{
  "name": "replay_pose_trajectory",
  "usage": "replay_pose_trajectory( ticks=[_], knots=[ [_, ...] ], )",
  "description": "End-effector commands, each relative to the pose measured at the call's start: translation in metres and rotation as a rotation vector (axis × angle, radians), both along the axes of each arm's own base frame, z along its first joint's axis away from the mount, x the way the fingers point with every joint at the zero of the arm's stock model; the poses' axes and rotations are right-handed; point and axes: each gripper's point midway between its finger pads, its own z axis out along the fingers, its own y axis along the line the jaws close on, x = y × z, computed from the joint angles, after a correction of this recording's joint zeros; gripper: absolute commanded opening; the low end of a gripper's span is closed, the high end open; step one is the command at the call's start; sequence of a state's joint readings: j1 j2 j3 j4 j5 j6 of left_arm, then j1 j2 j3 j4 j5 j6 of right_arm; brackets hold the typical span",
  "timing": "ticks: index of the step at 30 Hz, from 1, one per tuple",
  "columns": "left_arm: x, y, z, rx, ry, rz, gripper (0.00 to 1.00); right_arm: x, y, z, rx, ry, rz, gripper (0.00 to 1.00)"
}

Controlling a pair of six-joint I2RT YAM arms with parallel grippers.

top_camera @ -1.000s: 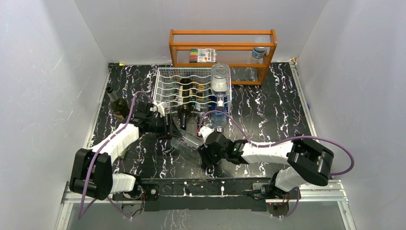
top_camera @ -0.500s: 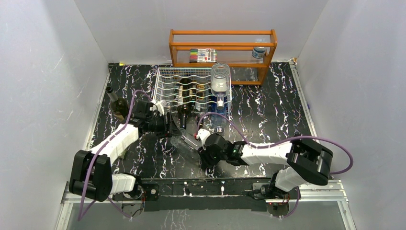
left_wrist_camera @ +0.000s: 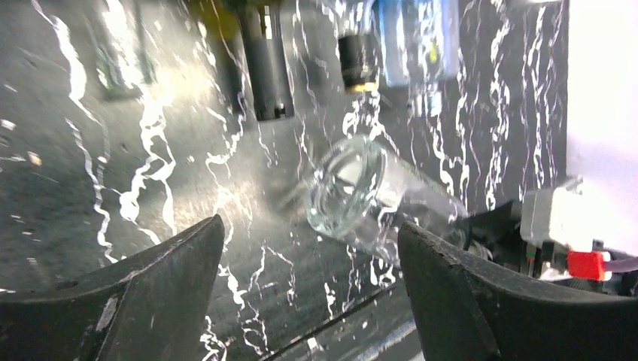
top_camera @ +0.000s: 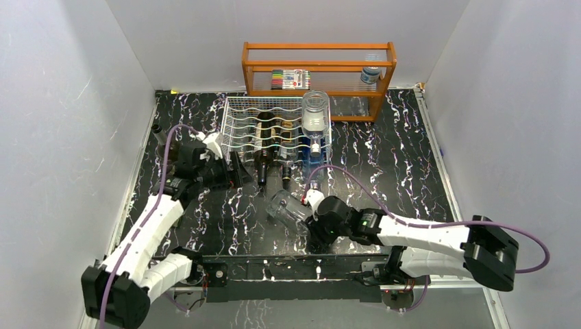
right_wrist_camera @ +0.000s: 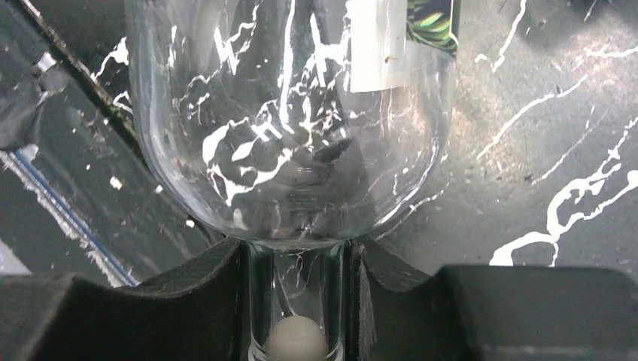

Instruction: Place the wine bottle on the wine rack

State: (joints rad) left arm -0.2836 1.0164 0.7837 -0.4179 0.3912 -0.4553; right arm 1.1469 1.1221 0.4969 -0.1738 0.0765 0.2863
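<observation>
Next, my right gripper rises outward, turns its bottle toward the wire rack and lowers there to release it. This is because the top wires beside the rack's clear bottle lie empty.
A clear glass wine bottle (top_camera: 286, 208) hangs tilted low over the black marbled table, its base pointing far-left. My right gripper (top_camera: 316, 218) is shut on its neck; in the right wrist view the neck (right_wrist_camera: 295, 293) sits clamped between both fingers under the bottle's shoulder (right_wrist_camera: 293, 113). My left gripper (top_camera: 236, 171) stands open to the far left of the bottle, apart from it. In the left wrist view the bottle's round base (left_wrist_camera: 346, 192) faces that gripper (left_wrist_camera: 310, 226). The white wire wine rack (top_camera: 236, 127) stands at the back centre.
The rack holds dark bottles (top_camera: 263, 159), a blue bottle (top_camera: 314, 163) and a clear one (top_camera: 315, 116) on top. An orange wooden shelf (top_camera: 318, 65) with markers stands behind it. A dark bottle's top (top_camera: 156, 128) shows behind my left arm. White walls enclose the table.
My left gripper has opened, let go of the clear bottle and drawn back toward the far left. The right gripper has shut on the neck and carried the bottle a little to the right.
</observation>
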Motion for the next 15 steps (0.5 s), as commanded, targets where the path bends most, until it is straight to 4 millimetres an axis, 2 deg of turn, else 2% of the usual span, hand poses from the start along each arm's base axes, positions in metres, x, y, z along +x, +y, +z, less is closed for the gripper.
replay_pose_trajectory(
  ticks=[1, 5, 10, 15],
  knots=[
    [0.014, 0.024, 0.052, 0.064, -0.199, 0.120, 0.85, 0.018, 0.045, 0.088, 0.333, -0.160, 0.026, 0.00],
    [0.016, 0.038, 0.088, 0.072, -0.331, 0.187, 0.85, 0.018, 0.050, 0.118, 0.426, -0.198, 0.043, 0.00],
    [0.012, 0.053, 0.123, 0.070, -0.462, 0.257, 0.85, 0.020, 0.058, 0.162, 0.537, -0.238, 0.044, 0.00],
    [0.003, 0.070, 0.161, 0.074, -0.606, 0.321, 0.85, 0.040, 0.067, 0.210, 0.629, -0.295, -0.059, 0.00]
  ],
)
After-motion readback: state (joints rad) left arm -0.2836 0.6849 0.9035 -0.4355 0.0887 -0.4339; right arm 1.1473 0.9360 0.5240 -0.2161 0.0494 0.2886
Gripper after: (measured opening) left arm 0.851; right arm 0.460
